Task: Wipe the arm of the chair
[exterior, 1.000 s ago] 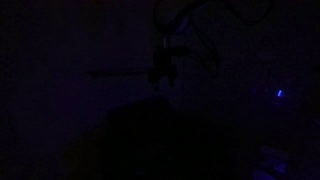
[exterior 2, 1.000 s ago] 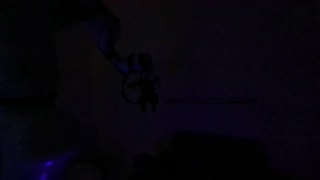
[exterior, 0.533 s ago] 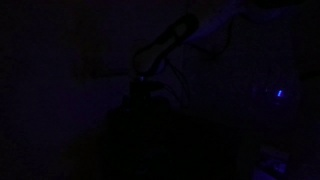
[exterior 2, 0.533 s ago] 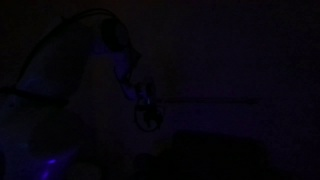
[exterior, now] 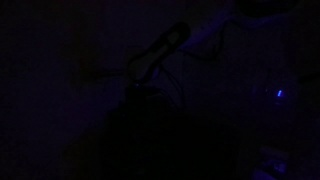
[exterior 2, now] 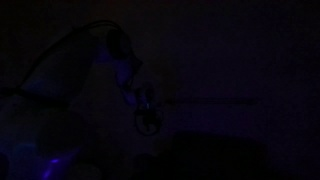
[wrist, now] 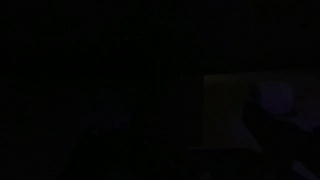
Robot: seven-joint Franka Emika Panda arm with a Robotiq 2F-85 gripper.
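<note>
My gripper will next move down toward the top of the dark bulk [exterior: 150,114] and close its wide fingers there, because that bulk is below my hanging gripper.
The room is almost black. In both exterior views I make out only the faint outline of the arm, with my gripper [exterior: 139,82] [exterior 2: 147,116] hanging above a dark bulk that may be the chair [exterior: 150,135] [exterior 2: 210,158]. The chair's arm cannot be picked out. My jaws stand wide, and the dark hides whether anything lies between them. In the wrist view only a dim paler patch [wrist: 262,100] shows at the right; the fingers are lost in the dark. No cloth is visible.
A small blue light [exterior: 279,95] glows at the right in an exterior view. A bluish glow [exterior 2: 45,162] sits low beside the robot's base. Everything else is too dark to tell.
The arm has swung and the gripper has come well down toward the dark bulk. Over the last half second it sank only slightly.
</note>
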